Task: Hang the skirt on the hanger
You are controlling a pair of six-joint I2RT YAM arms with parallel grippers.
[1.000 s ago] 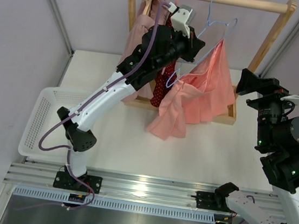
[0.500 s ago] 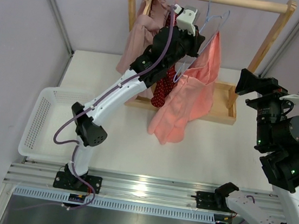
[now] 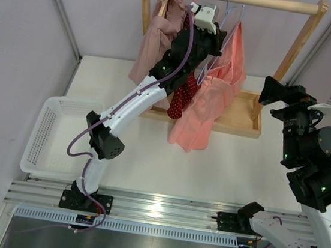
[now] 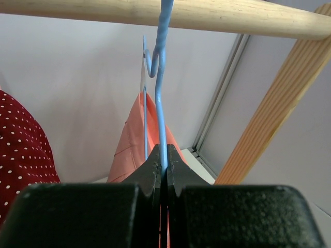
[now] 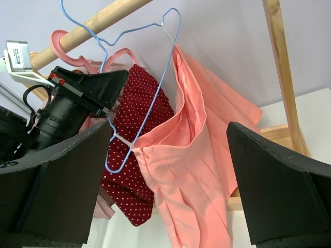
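I will lower my left gripper a little until the hanger's hook sits on the wooden bar, then let go of the hanger's wire, since the hook reaches over that bar.
The salmon skirt [image 3: 214,100] hangs from the light-blue hanger [image 3: 202,79] by its thin waist loops and droops down in front of the rack base. My left gripper [image 3: 215,42] is shut on the hanger's wire just below its hook, high up by the wooden rail [image 3: 265,1]. In the left wrist view the jaws [image 4: 161,155] pinch the blue wire [image 4: 165,20], which rises across the rail [image 4: 232,14], with the skirt [image 4: 133,142] behind. My right gripper [image 3: 278,92] is open and empty, to the right of the skirt [image 5: 207,175] and the hanger [image 5: 142,124].
A dark red dotted garment [image 3: 183,96] and a mauve garment [image 3: 154,44] hang left of the skirt. The rack has a slanted right post [image 3: 299,46] and a wooden base [image 3: 241,126]. A white basket [image 3: 46,139] sits at the table's left.
My left arm has carried the hanger and skirt up and back to the rail. The skirt's hem has risen and it hangs straighter. The right arm has not moved.
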